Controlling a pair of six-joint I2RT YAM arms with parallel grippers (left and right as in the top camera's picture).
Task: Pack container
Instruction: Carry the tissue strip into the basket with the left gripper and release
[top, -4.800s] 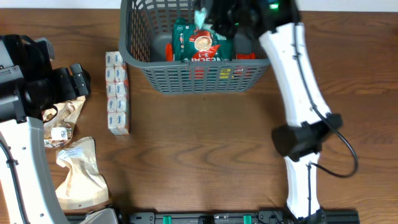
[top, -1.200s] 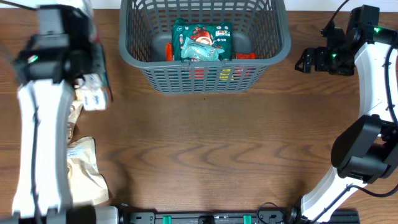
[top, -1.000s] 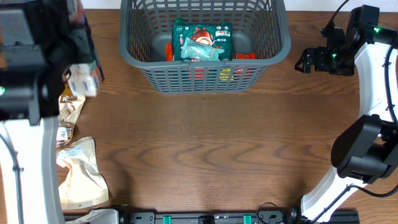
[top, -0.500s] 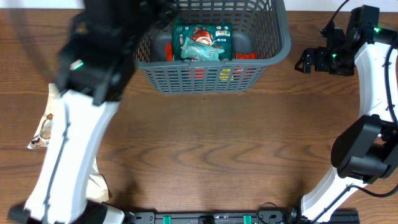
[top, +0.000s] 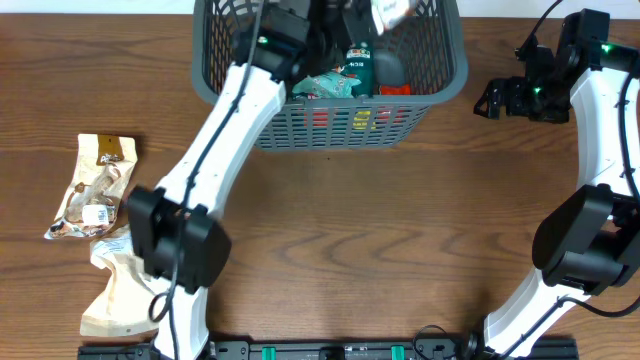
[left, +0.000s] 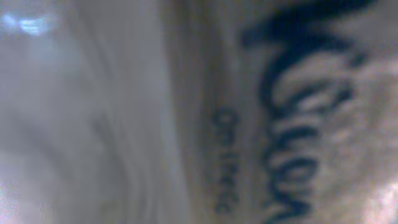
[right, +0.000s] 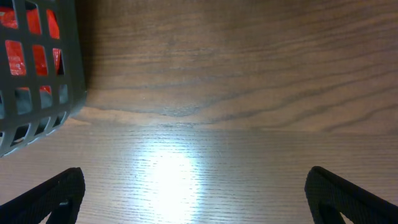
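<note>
My left gripper is above the green packet, so it needs to lower into the basket, onto the green packet by the basket's near side (top: 350, 77), and release the white pack (top: 388, 11).
The container (top: 452, 78), a dark grey lattice basket, stands at the back centre and holds a green packet (top: 356, 62) and a red item (top: 396, 90). My left arm reaches over it, with the left gripper (top: 352, 16) shut on a white pack (top: 388, 11) held above the basket's inside. The left wrist view is filled by that pack's blurred white wrapping (left: 298, 112) with dark lettering, and the fingers are hidden there. My right gripper (top: 490, 100) hovers open over bare table right of the container (right: 37, 74), with nothing between its fingers (right: 196, 196).
Two tan paper pouches (top: 95, 190) (top: 125, 290) lie at the table's left side. The left arm's links (top: 215, 160) stretch diagonally from the front left to the basket. Bare wood (top: 380, 230) lies in front of the basket.
My left arm has swung from the table's left side to above the basket, carrying the white pack. The right arm has moved from above the basket to the right of it.
</note>
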